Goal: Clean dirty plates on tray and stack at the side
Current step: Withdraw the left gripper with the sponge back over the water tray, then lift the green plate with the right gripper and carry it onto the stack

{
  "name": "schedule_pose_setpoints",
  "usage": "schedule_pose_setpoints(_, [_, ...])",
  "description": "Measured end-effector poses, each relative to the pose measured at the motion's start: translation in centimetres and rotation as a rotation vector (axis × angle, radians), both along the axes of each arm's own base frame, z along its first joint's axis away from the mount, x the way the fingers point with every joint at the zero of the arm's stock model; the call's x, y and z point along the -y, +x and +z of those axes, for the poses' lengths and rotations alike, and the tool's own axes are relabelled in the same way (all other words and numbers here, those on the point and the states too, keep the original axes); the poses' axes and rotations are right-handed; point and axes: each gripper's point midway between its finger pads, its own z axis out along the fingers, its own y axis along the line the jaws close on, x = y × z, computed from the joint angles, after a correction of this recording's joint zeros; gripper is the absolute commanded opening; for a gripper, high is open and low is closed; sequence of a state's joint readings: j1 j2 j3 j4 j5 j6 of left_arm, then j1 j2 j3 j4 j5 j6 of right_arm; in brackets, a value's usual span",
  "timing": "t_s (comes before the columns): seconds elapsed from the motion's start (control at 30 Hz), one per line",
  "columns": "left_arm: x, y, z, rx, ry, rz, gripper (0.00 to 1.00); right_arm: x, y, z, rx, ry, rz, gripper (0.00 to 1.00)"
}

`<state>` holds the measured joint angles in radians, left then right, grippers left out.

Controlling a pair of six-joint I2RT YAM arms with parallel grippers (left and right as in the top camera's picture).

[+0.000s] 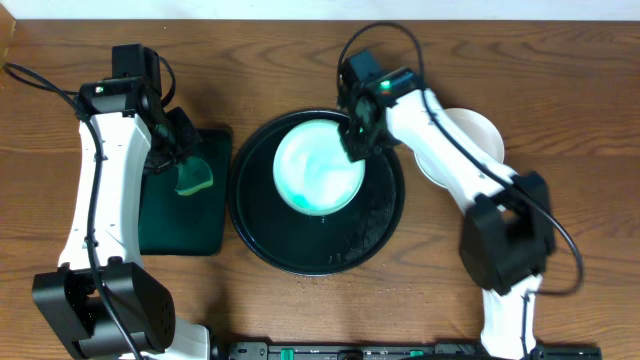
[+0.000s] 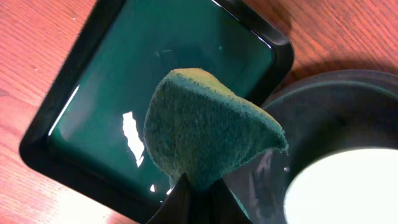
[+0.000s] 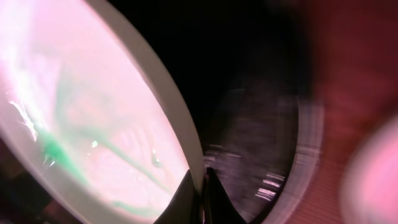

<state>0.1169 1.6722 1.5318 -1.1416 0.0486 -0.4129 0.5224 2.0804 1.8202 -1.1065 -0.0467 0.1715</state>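
Note:
The other white plate [image 1: 470, 140] [image 3: 374, 179] is to the right of my right gripper in the overhead view. My right gripper needs to lift over it next, lower the plate it is holding and let go.
A pale plate [image 1: 318, 165] with a teal smear is held tilted over the round black tray [image 1: 385, 235]. My right gripper [image 1: 355, 135] is shut on the plate's far right rim; the right wrist view shows the rim [image 3: 180, 124] pinched between the fingers [image 3: 203, 186], with green streaks on the plate's face. My left gripper [image 1: 178, 150] is shut on the green sponge [image 1: 193, 178] and holds it above the rectangular dark green tray [image 1: 160, 225]. In the left wrist view the sponge [image 2: 205, 134] fills the centre, the fingers [image 2: 199, 196] below it. Another white plate [image 1: 480, 135] lies on the table right of the black tray.
The rectangular tray [image 2: 93, 106] holds a shiny film of liquid. The black tray's rim [image 2: 323, 81] and the plate's edge [image 2: 348, 186] sit just right of the sponge. The black tray's wet floor [image 3: 249, 130] shows streaks. Brown wooden table all around.

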Motion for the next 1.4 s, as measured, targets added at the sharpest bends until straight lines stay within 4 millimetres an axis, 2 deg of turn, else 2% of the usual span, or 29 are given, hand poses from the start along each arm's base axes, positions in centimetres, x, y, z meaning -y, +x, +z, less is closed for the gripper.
schedule_pose_setpoints(0.13, [0.0,0.0,0.0,0.000,0.000,0.000,0.07,1.6,0.5,4.7,0.205,-0.163,-0.005,0.01])
schedule_pose_setpoints(0.37, [0.0,0.0,0.0,0.000,0.000,0.000,0.07,0.5,-1.8,6.9,0.383,-0.448,0.066,0.01])
schedule_pose_setpoints(0.5, [0.0,0.0,0.0,0.001,0.000,0.000,0.08,-0.7,-3.5,9.6,0.564,-0.626,0.083,0.01])
schedule_pose_setpoints(0.7, [0.0,0.0,0.0,0.001,0.001,-0.002,0.07,-2.8,-6.0,14.1,0.847,-0.776,0.079,0.01])
schedule_pose_setpoints(0.87, [0.0,0.0,0.0,0.001,0.001,-0.003,0.07,-2.4,-6.2,15.7,0.938,-0.815,0.033,0.01])
schedule_pose_setpoints(0.93, [0.0,0.0,0.0,0.001,0.000,-0.003,0.07,-2.1,-6.1,15.5,0.929,-0.799,0.008,0.01])
schedule_pose_setpoints(1.03, [0.0,0.0,0.0,0.001,0.000,-0.003,0.07,-1.3,-5.5,13.9,0.839,-0.745,-0.034,0.01])
schedule_pose_setpoints(1.1, [0.0,0.0,0.0,0.001,0.001,-0.003,0.07,-0.7,-4.7,12.1,0.733,-0.671,-0.072,0.01])
schedule_pose_setpoints(1.13, [0.0,0.0,0.0,0.002,0.001,-0.003,0.07,-0.4,-3.9,10.3,0.630,-0.594,-0.087,0.01])
schedule_pose_setpoints(1.27, [0.0,0.0,0.0,0.001,0.000,-0.003,0.07,0.7,-2.1,6.9,0.386,-0.391,-0.107,0.01])
schedule_pose_setpoints(1.3, [0.0,0.0,0.0,0.001,0.001,-0.003,0.07,1.6,-1.3,6.1,0.283,-0.284,-0.127,0.01])
schedule_pose_setpoints(1.4, [0.0,0.0,0.0,0.001,0.001,-0.003,0.07,4.1,-0.1,6.4,0.171,-0.112,-0.198,0.01])
